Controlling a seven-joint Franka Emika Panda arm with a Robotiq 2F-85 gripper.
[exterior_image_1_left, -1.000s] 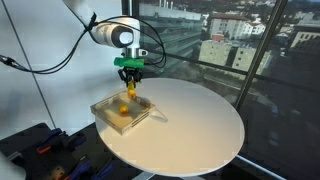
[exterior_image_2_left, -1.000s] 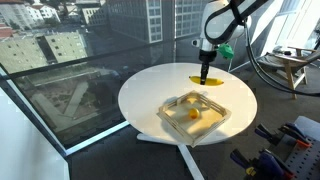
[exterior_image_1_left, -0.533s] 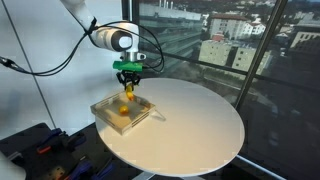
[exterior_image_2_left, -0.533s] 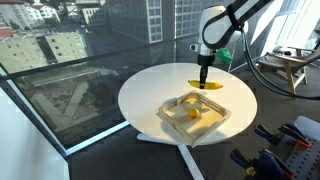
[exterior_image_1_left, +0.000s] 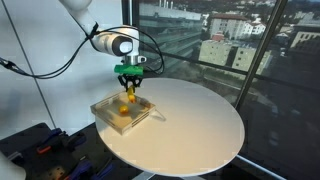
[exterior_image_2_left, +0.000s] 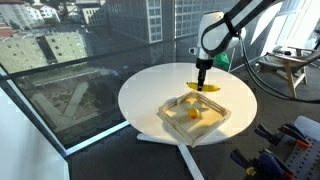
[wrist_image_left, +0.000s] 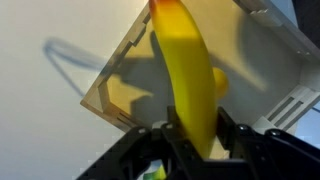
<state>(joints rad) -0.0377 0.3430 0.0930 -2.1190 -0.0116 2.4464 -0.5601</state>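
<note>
I should next lower the banana (exterior_image_2_left: 205, 87) from above and release it on the open part of the tray's bottom below my gripper, beside the small yellow-orange object.
My gripper (exterior_image_1_left: 128, 84) is shut on a yellow banana (wrist_image_left: 188, 80) and holds it above a shallow light wooden tray (exterior_image_1_left: 108, 109) on the round white table (exterior_image_1_left: 200, 125). In an exterior view the banana (exterior_image_2_left: 205, 87) hangs level over the tray's (exterior_image_2_left: 172, 119) far edge. A small yellow-orange object (exterior_image_2_left: 194, 113) lies inside the tray, also visible in the wrist view (wrist_image_left: 220, 80) behind the banana. My gripper's fingers (wrist_image_left: 195, 135) clamp the banana around its middle.
The table stands next to large windows (exterior_image_2_left: 90, 40) overlooking city buildings. Cables (exterior_image_1_left: 50, 60) trail from the arm. Dark equipment (exterior_image_1_left: 40, 150) sits on the floor beside the table, and more dark gear (exterior_image_2_left: 280, 150) lies near the table's base.
The gripper with the banana has shifted slightly toward and down over the tray. The tray and the small object in it have not moved.
</note>
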